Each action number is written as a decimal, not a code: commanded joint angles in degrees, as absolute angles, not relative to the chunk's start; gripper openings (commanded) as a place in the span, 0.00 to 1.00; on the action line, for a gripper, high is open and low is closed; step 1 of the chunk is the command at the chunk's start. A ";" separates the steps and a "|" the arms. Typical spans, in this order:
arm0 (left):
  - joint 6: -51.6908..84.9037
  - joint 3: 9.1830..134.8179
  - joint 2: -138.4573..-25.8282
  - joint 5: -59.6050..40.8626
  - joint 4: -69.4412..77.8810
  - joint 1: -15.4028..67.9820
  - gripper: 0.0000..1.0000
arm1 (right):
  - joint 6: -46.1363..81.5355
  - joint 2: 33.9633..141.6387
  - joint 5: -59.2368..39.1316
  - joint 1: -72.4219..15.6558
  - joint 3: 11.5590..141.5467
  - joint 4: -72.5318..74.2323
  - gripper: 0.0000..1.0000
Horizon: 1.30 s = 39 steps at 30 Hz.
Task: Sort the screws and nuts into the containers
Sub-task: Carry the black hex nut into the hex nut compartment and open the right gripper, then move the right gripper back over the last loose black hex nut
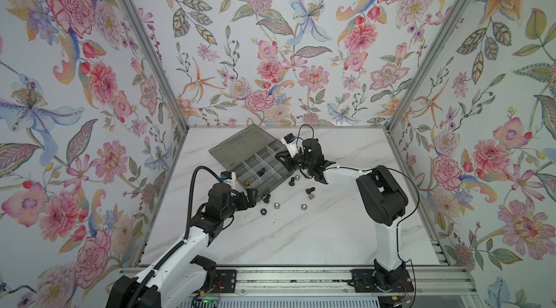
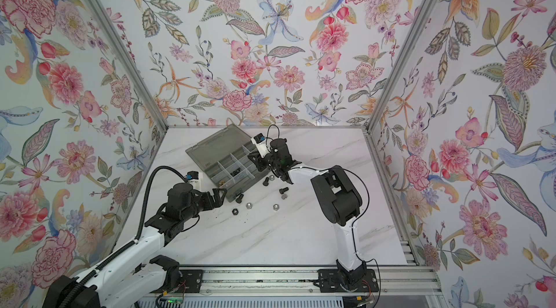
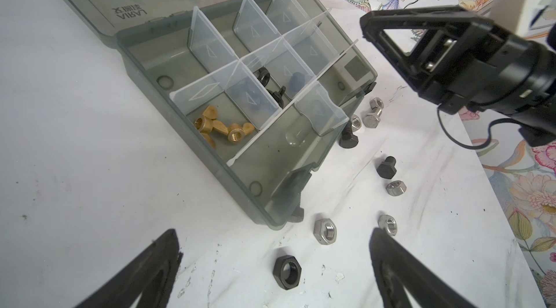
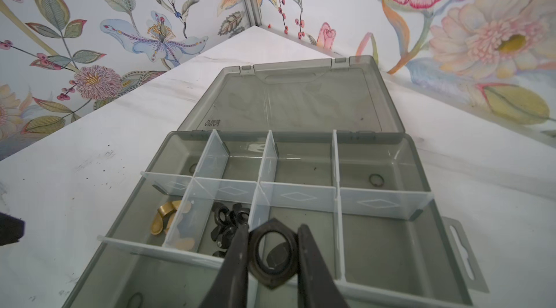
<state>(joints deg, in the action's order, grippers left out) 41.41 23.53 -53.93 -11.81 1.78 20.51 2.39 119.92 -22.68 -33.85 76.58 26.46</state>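
The box's section beside the black winged pieces is below and already holds a black piece, so my right gripper will move down toward it next and let go of the black hex nut.
The smoky-grey organizer box [image 1: 251, 168] [image 4: 385, 249] lies open at the back of the table, its containers split by clear dividers. My right gripper [image 4: 273, 228] [image 1: 281, 157] hangs over it, shut on a black hex nut [image 4: 270, 280]. One compartment holds brass wing nuts [image 3: 222, 130], and its neighbour holds black winged pieces [image 4: 230, 222]. My left gripper [image 3: 273, 231] [image 1: 252, 193] stands open just above the table by the box's near corner. A loose black hex nut [image 3: 287, 272] lies on the table beyond its fingertips, untouched. Silver nuts [image 3: 325, 230] and black bolts [image 3: 386, 167] lie scattered beside the box.
The flat lid [image 1: 240, 144] lies open toward the back wall. Silver hex nuts [image 3: 373, 116] rest by the box's far corner. Flowered walls close in the marble table [image 1: 301, 237] on three sides, and a metal rail [image 1: 288, 279] runs along the front.
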 commanded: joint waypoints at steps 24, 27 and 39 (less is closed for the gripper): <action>41.58 22.14 -52.73 -12.57 2.68 19.94 0.99 | 2.22 126.89 -21.31 -34.80 82.56 22.78 0.18; 41.59 22.21 -52.73 -12.52 2.57 19.88 0.99 | 2.26 127.05 -21.18 -34.80 82.78 22.60 0.21; 41.52 22.30 -52.55 -12.39 2.30 19.90 0.99 | 2.84 126.27 -22.09 -35.00 83.50 21.81 0.38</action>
